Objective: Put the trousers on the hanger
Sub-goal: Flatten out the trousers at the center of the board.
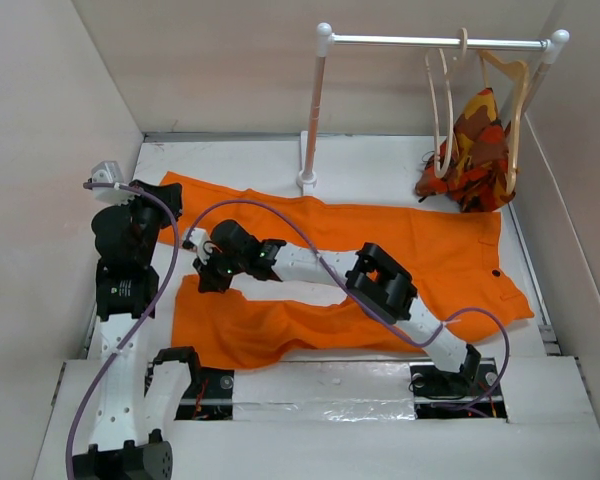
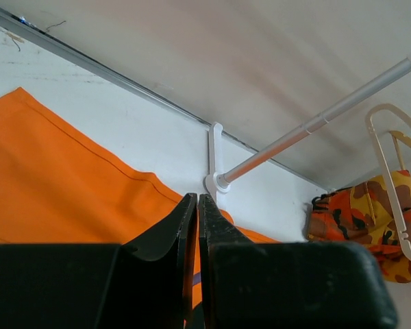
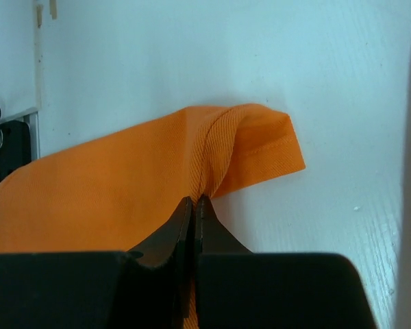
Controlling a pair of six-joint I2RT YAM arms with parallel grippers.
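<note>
My right gripper should carry the near leg's hem outward and to the right in the top view and release it onto the far leg's middle (image 1: pixel 326 228), as white table separates both legs.
The bright-orange trousers (image 1: pixel 400 245) lie flat on the white table, waist at the right and both legs running left. My right gripper (image 1: pixel 201 277) reaches across to the end of the near leg and is shut on its hem, which is pinched up into a fold in the right wrist view (image 3: pixel 194 200) on the trousers (image 3: pixel 109 199). My left gripper (image 1: pixel 167 198) is at the end of the far leg, shut and holding nothing, high above the cloth (image 2: pixel 55 178) in the left wrist view (image 2: pixel 197 199). The pale cream hanger (image 1: pixel 441 100) hangs empty on the rail and also shows in the left wrist view (image 2: pixel 392 185).
A white rack with a pink post (image 1: pixel 311 120) and a top rail (image 1: pixel 420 41) stands at the back. A tan wooden hanger (image 1: pixel 517 95) carries a patterned orange, red and brown garment (image 1: pixel 477 155). Pale walls enclose the table on the left, back and right.
</note>
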